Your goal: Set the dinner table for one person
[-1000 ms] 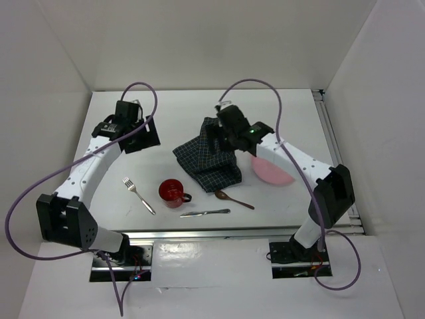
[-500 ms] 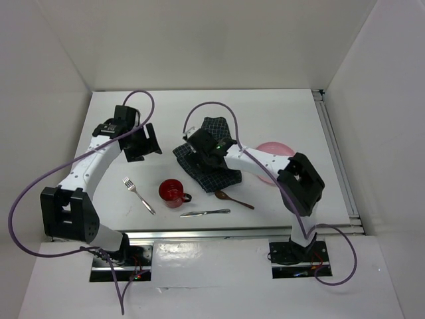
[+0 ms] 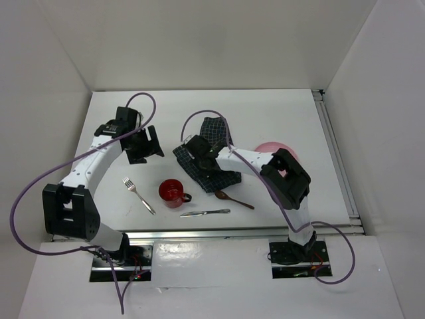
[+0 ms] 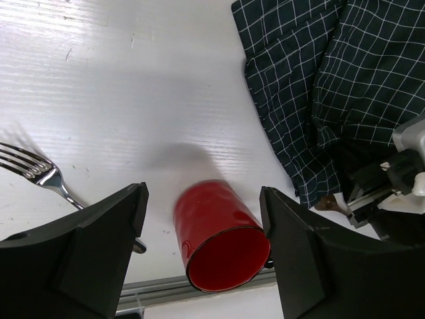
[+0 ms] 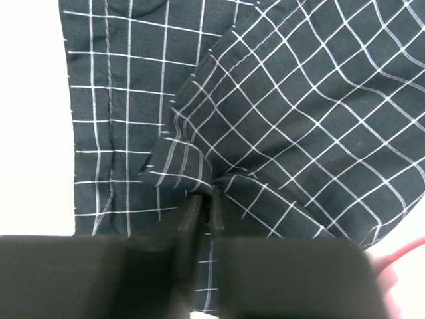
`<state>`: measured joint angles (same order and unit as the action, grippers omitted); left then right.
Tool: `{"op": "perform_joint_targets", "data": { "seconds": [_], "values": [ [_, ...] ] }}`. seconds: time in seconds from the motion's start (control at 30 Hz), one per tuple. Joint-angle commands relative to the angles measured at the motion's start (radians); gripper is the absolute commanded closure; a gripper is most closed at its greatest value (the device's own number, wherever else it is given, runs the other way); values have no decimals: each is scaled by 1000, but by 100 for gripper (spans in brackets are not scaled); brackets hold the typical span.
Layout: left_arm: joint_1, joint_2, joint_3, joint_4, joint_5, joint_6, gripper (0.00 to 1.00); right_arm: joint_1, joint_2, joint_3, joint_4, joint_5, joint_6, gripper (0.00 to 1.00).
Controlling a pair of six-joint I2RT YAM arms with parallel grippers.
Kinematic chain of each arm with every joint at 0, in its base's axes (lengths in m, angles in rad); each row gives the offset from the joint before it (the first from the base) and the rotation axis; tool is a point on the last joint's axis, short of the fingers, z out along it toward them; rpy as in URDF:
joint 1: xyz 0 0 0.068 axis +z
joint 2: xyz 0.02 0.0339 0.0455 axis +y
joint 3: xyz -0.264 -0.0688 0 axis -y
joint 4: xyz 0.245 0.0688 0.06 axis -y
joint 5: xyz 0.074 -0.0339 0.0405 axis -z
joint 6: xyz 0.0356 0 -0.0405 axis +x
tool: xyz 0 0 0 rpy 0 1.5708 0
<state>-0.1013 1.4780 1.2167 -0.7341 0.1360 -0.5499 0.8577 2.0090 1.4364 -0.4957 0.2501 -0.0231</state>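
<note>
The mat (image 3: 222,174) lies crumpled, so next my right gripper lifts the mat's pinched fold, carries it to the right in the top view and releases it beside the pink plate.
A dark navy checked cloth mat (image 3: 222,174) lies crumpled in the middle of the white dinner table (image 3: 279,113). My right gripper (image 3: 199,154) is down on the mat's left part. In the right wrist view the right gripper (image 5: 202,199) is shut, pinching a raised fold of the mat (image 5: 285,119). My left gripper (image 3: 147,147) hangs open to the left of the mat. In the left wrist view the red mug (image 4: 219,232) shows between the wide-apart fingers of the left gripper (image 4: 202,219), untouched.
The red mug (image 3: 171,191) stands near the front edge, with a fork (image 3: 138,195) to its left. A knife (image 3: 204,212) and a dark spoon (image 3: 232,199) lie to its right. A pink plate (image 3: 275,149) sits partly behind the right arm.
The right arm swung from the mat's far side to its left part, came down, and its gripper went from open to shut on a fold. The left gripper barely shifted.
</note>
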Motion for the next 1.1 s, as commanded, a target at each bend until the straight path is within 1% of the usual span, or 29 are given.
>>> {"op": "perform_joint_targets", "data": {
  "seconds": [0.0,0.07,0.2,0.27,0.37,0.43,0.53,0.6,0.63,0.73,0.77,0.87,1.07],
  "values": [
    [5,16,-5,4,40,16,14,-22,-56,35,34,29,11,100],
    [5,27,-5,13,51,16,14,-32,-102,44,34,29,35,100],
    [5,50,4,22,99,7,14,-84,-197,44,54,-52,71,100],
    [5,64,4,33,111,7,14,-138,-234,44,65,-95,98,100],
    [-32,110,24,33,120,-2,12,-230,-306,44,74,-144,176,100],
    [-64,140,39,33,110,7,12,-285,-357,16,98,-215,241,100],
    [-98,232,98,33,99,7,11,-412,-392,-50,118,-317,323,100],
    [-109,310,124,24,84,7,11,-451,-404,-97,129,-363,359,100],
    [-109,333,136,24,59,-19,12,-465,-417,-111,129,-364,391,100],
    [-118,401,159,33,41,-45,12,-512,-440,-163,138,-400,426,100],
    [-118,418,185,47,40,-45,14,-531,-456,-188,149,-413,439,100],
    [-127,494,230,47,27,-65,16,-545,-486,-206,158,-433,448,100],
    [-147,600,329,68,27,-76,30,-565,-495,-217,158,-445,448,100]
  ]
}}
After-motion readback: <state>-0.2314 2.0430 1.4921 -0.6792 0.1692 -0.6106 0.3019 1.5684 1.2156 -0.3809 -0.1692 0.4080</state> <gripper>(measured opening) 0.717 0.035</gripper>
